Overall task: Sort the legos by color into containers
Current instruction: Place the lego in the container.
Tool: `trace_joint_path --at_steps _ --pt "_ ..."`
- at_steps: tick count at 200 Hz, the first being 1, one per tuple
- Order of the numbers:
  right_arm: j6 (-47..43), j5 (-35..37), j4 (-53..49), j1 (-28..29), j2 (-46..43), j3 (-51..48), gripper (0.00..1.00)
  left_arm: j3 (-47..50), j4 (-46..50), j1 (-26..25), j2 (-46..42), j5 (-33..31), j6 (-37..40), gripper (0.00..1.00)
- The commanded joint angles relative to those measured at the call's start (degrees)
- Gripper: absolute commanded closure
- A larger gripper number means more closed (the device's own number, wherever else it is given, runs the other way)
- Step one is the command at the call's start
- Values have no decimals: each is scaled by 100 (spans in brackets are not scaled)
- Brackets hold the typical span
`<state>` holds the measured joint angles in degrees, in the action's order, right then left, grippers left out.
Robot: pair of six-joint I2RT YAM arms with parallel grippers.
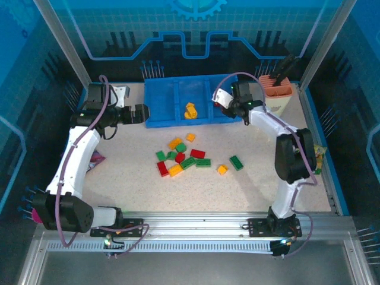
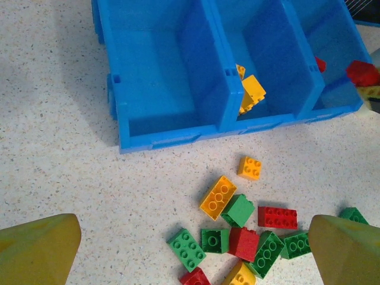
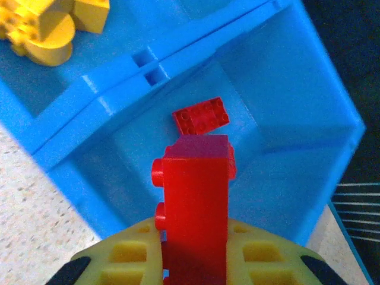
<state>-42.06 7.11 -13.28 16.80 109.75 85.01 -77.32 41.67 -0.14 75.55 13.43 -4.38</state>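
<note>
The bottom of the blue tray's section lies below my right gripper, which needs to lower toward it and release the red brick there, because another red one is already inside.
The blue tray (image 1: 159, 89) stands at the back of the table with three open compartments. My right gripper (image 1: 221, 102) hangs over its right compartment, shut on a red brick (image 3: 196, 196) held upright between the yellow fingers (image 3: 127, 261). Below it, another red brick (image 3: 200, 116) lies on that compartment's floor. Yellow bricks (image 1: 190, 111) sit in the middle compartment, and the left compartment (image 2: 160, 71) holds nothing. Loose legos (image 1: 181, 157) in red, green and yellow lie in a cluster mid-table. My left gripper (image 1: 142, 114) stays open beside the tray's left end, looking down on the cluster (image 2: 237, 228).
A cream holder with an orange top (image 1: 276, 89) stands at the back right, close to the right arm. A green brick (image 1: 236, 162) and a small orange one (image 1: 222, 169) lie apart from the cluster. Snack packets sit at the left (image 1: 97, 158) and right (image 1: 319, 157) table edges.
</note>
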Motion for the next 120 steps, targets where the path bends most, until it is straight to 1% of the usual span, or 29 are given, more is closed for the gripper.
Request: trace_joint_path --at_steps 1,15,34,67,81,109,120 --pt "-144 25 47 -51 591 696 88 6 -129 77 -84 187 -45 0" --pt "-160 -16 -1 -71 905 954 87 6 -176 80 -50 311 -81 0" --pt "-179 56 -145 -95 1276 1291 88 8 -186 77 -20 327 -103 1" --pt "-138 61 -147 -164 1580 1453 87 6 -186 81 7 308 -97 0" --pt "-145 64 -188 -166 1644 1488 85 -9 -186 84 45 318 -98 1" --pt "-164 89 -237 -172 1651 1462 74 -3 -181 102 74 242 -108 0" --pt "-138 97 -219 -184 1620 1432 72 -4 -185 117 73 239 -109 1"
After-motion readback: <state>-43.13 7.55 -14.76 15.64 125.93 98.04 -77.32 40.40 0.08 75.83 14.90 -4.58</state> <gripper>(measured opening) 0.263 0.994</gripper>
